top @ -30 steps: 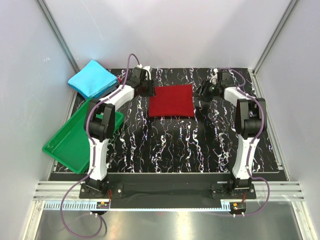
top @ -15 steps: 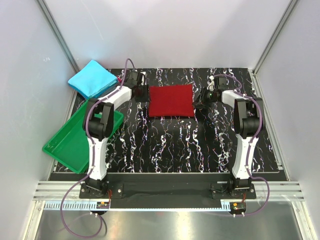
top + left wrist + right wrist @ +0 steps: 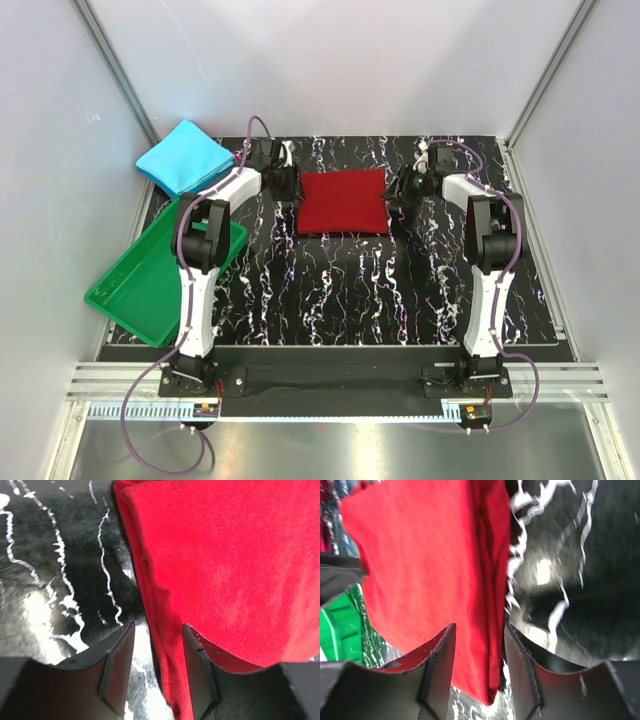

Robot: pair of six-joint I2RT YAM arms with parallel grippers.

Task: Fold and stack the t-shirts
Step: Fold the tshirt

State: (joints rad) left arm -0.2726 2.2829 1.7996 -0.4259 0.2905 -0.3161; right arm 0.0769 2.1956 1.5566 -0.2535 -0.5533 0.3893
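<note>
I will next slide my left gripper outward along the dark red t-shirt's folded edge [image 3: 302, 183] [image 3: 145, 574] toward its far corner and close there, because the edge already lies between the open fingers.
The dark red t-shirt [image 3: 343, 201] lies folded into a flat square at the back middle of the table. My left gripper [image 3: 288, 186] is open at its left edge; in the left wrist view the folded edge [image 3: 160, 645] lies between the two open fingers [image 3: 158, 665]. My right gripper [image 3: 398, 192] is open at its right edge; in the right wrist view the shirt's folded edge [image 3: 485, 630] lies between the open fingers [image 3: 479, 666]. The cyan-blue t-shirt [image 3: 186, 157] lies folded at the back left, off the mat's corner.
A green plastic tray [image 3: 150, 277] lies tilted at the left edge of the black marbled mat [image 3: 340, 290]. White enclosure walls stand close on the left, back and right.
Both grippers have moved inward to the red shirt's side edges, so that the edges now lie between their open fingers. The shirt itself has not moved.
</note>
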